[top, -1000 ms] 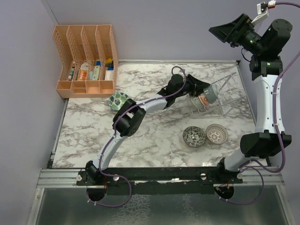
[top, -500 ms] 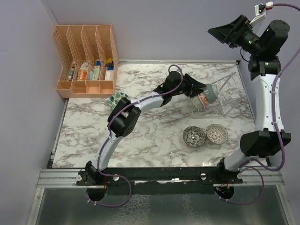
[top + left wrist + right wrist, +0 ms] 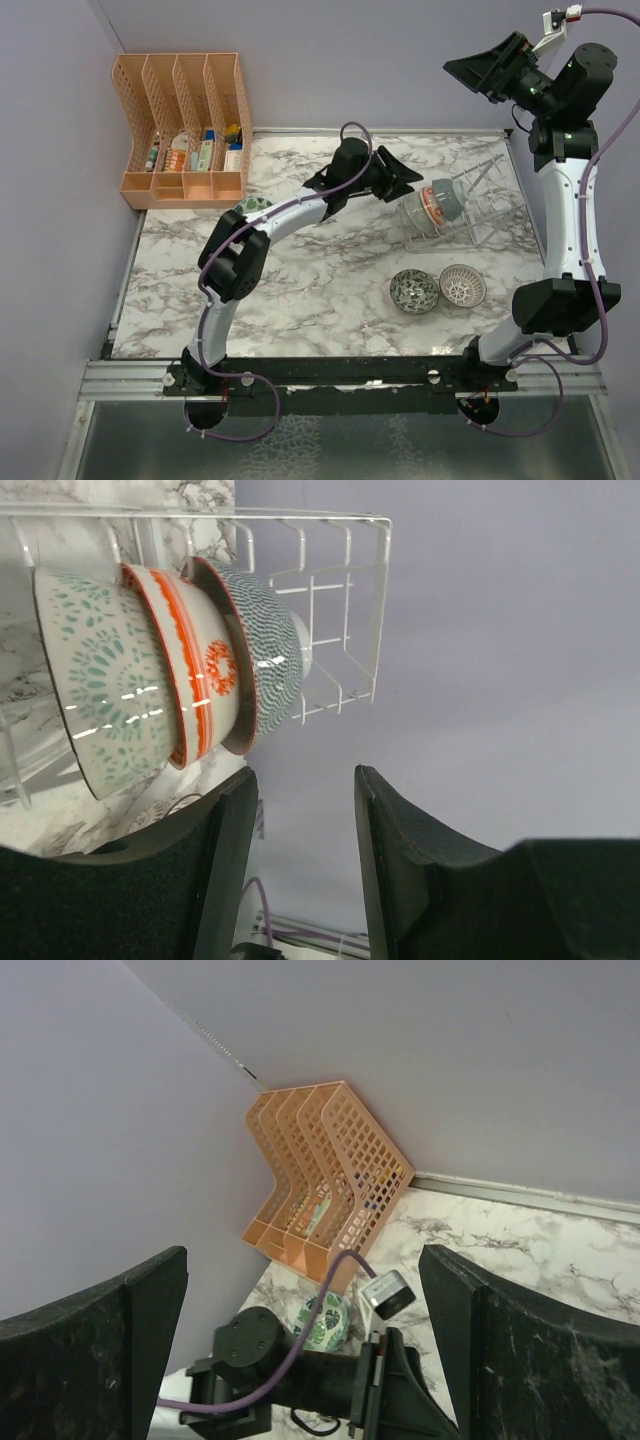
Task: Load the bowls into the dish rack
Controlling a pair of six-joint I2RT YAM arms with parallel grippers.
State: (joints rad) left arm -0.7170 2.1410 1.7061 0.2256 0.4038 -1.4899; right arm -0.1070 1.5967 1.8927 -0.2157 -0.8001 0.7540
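The left gripper comes back from the rack next, turning downward, then lowers onto the dark speckled bowl's near rim [image 3: 413, 311], since that bowl remains unloaded.
The thin-ribbed dish rack [image 3: 478, 212] [image 3: 340, 590] lies at the back right. Three bowls stand packed in it: pale green [image 3: 100, 690], red-orange [image 3: 195, 670] and blue-grey [image 3: 265, 655]. My left gripper [image 3: 398, 176] [image 3: 305, 775] hangs just left of the rack, open, with nothing between its fingers. The dark speckled bowl [image 3: 413, 290] and the pink-white lattice bowl [image 3: 462, 285] sit side by side in front of the rack. The green-leaf bowl [image 3: 250, 207] [image 3: 328, 1322] is partly under my left arm. My right gripper [image 3: 478, 68] [image 3: 303, 1255] is open, high over the back right corner.
An orange four-slot file organizer [image 3: 185, 130] [image 3: 320, 1180] holding small items stands at the back left against the wall. My left arm [image 3: 290, 215] stretches across the middle of the marble table [image 3: 330, 300]. Walls close off the left and back.
My left gripper has drawn back to the left, away from the rack, and its jaws have widened; the bowls stay in the rack. The right arm has barely moved.
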